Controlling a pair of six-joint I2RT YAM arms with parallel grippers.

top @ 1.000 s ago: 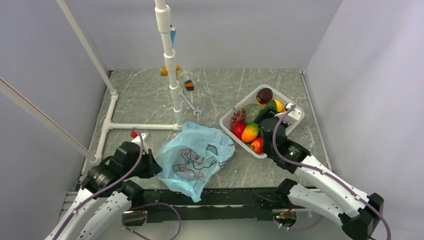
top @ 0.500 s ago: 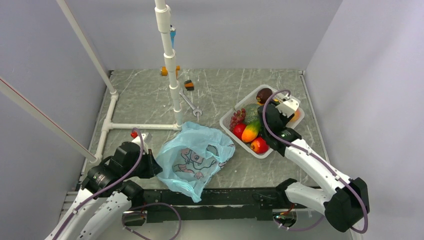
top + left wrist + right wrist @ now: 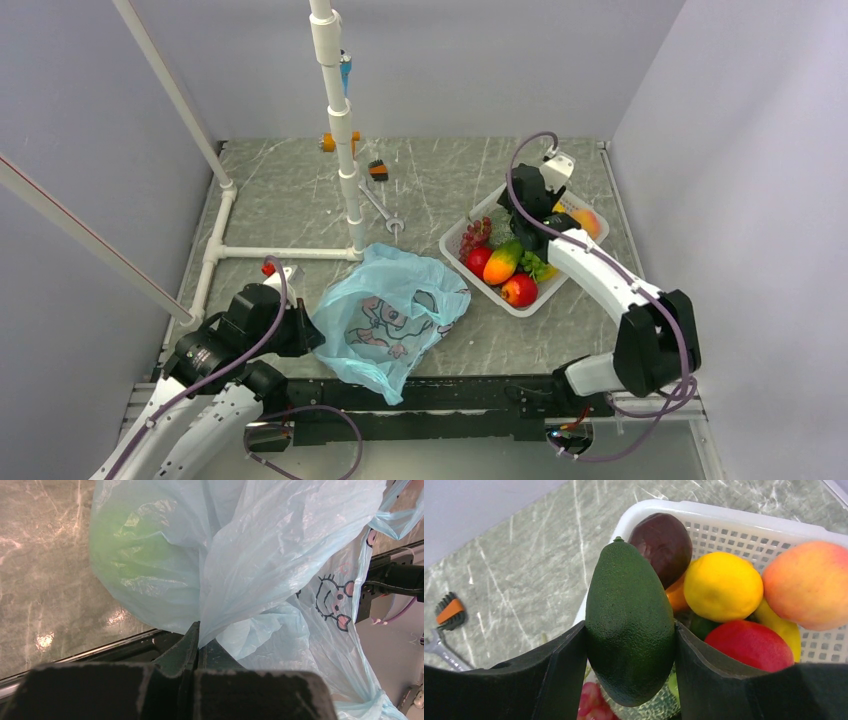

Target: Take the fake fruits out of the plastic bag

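Note:
The avocado is hanging beside the basket's rim, so my right gripper will first move toward the peach to get the avocado down between the dark round fruit and the lemon.
The light-blue plastic bag (image 3: 390, 310) lies crumpled at the table's near edge. My left gripper (image 3: 303, 330) is shut on a fold of it (image 3: 260, 555), and a lime-green ball (image 3: 125, 550) shows through the film. My right gripper (image 3: 522, 203) is shut on the dark green avocado (image 3: 630, 625) and holds it above the far end of the white basket (image 3: 452, 243). In the basket lie the mango (image 3: 500, 265), the red-yellow apple (image 3: 519, 290), the peach (image 3: 587, 222) and the green grapes (image 3: 536, 266).
The basket (image 3: 724, 515) also holds a yellow lemon (image 3: 723, 585), a red apple (image 3: 749, 645), a dark round fruit (image 3: 664, 542) and purple grapes (image 3: 475, 235). A white pipe frame (image 3: 345, 150), a wrench (image 3: 380, 210) and an orange-black brush (image 3: 377, 170) stand behind the bag.
My right arm has moved farther back over the basket to its far end with the avocado in its jaws, uncovering the green grapes. The left arm and bag have not moved.

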